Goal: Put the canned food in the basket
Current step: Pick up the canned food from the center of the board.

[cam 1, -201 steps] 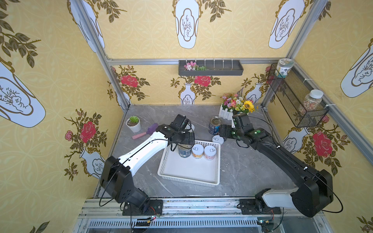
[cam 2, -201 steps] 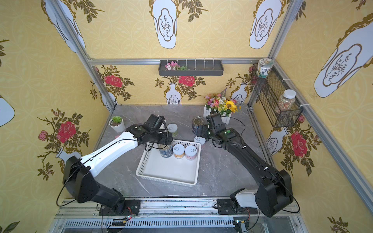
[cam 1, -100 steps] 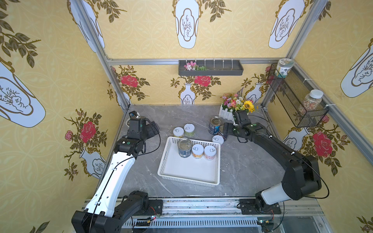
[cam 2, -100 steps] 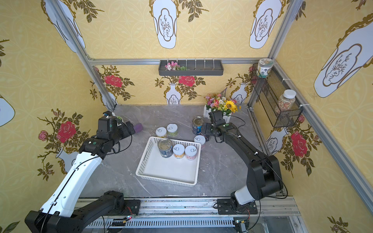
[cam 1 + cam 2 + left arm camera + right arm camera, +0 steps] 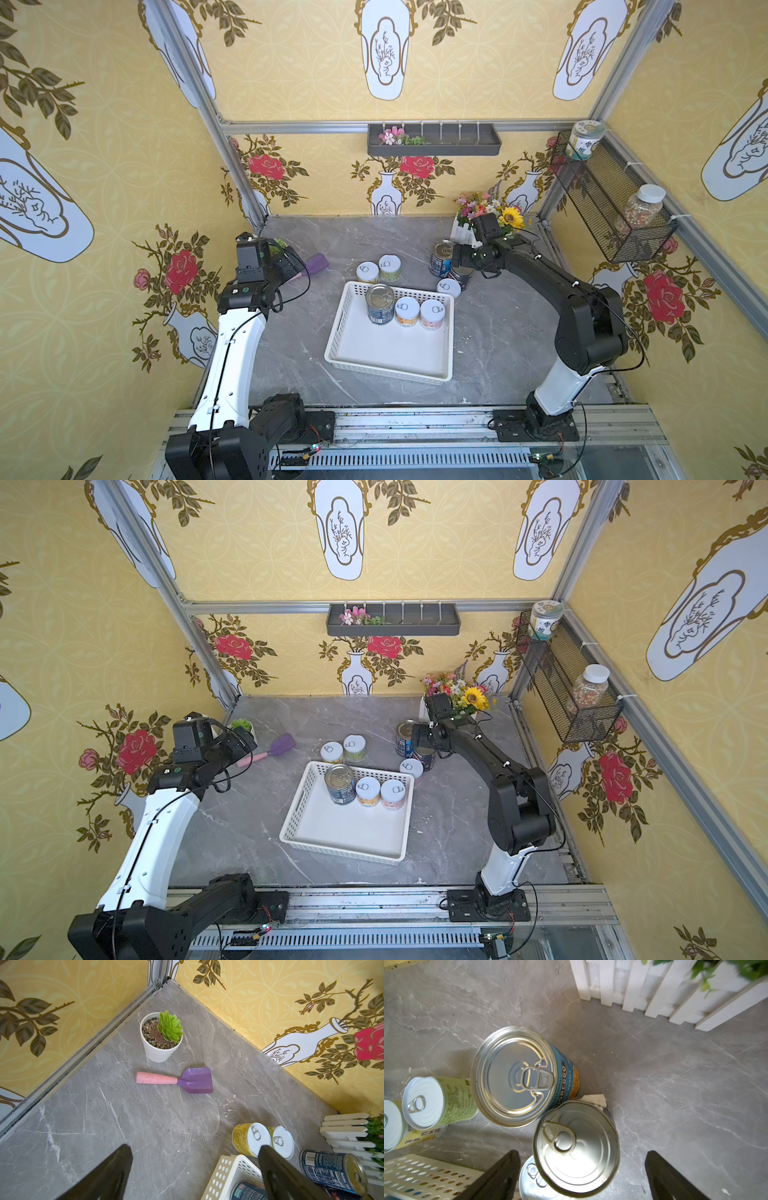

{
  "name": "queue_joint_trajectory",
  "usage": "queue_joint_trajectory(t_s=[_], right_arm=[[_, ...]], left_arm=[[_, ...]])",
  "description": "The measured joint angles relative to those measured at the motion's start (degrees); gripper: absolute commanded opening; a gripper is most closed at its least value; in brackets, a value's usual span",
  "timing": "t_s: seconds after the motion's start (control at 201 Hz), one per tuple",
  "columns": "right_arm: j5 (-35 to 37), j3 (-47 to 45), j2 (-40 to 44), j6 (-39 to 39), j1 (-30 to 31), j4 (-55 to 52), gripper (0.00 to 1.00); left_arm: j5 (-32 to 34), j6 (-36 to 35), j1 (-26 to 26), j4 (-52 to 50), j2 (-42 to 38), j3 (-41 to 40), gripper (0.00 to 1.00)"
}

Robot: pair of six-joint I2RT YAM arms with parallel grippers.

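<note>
My right gripper needs to go down around the upper end of the tall silver-topped can [image 5: 423, 754] [image 5: 576, 1148] next and close, because the can's lid already shows between the open fingers.
The white basket [image 5: 388, 365] [image 5: 345, 841] holds a tall blue can [image 5: 379, 305] and two short white-lidded cans [image 5: 407, 311] [image 5: 432, 314]. Two short cans [image 5: 367, 272] [image 5: 390, 267] stand just behind it. My right gripper [image 5: 458, 261] [image 5: 582, 1154] hangs open over a silver-topped can [image 5: 576, 1145] that shows between its fingers, untouched; a tall blue can [image 5: 517, 1076] and a short white-lidded one [image 5: 529, 1182] stand beside it. My left gripper [image 5: 290, 265] [image 5: 194, 1147] is open and holds nothing, over bare table at the far left.
A potted succulent [image 5: 161, 1036] and a purple shovel with a pink handle [image 5: 176, 1080] lie in the far left corner. A white picket planter with flowers [image 5: 490, 216] stands behind the right gripper. A black wire basket with jars [image 5: 611, 208] hangs on the right wall.
My left arm has drawn back from the basket to the far left, leaving the tall blue can standing in it. The right gripper has shifted slightly over the cans at the back.
</note>
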State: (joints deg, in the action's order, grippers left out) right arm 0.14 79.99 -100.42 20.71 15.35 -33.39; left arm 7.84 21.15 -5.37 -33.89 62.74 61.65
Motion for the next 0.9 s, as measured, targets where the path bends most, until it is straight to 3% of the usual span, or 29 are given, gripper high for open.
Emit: queue_joint_trajectory(t_s=[0.339, 0.418, 0.896], right_arm=[[-2.0, 4.0, -4.9, -0.4, 0.0, -2.1, 1.00], [-2.2, 4.8, -6.0, -0.6, 0.1, -3.1, 0.92], [1.1, 6.6, -7.2, -1.4, 1.9, -5.9, 0.77]], left_arm=[[-1.5, -0.2, -0.7, 0.0, 0.8, 0.0, 1.00], [-1.6, -0.2, -1.0, 0.0, 0.9, 0.0, 1.00], [-3.1, -0.2, -1.2, 0.0, 0.9, 0.0, 1.00]])
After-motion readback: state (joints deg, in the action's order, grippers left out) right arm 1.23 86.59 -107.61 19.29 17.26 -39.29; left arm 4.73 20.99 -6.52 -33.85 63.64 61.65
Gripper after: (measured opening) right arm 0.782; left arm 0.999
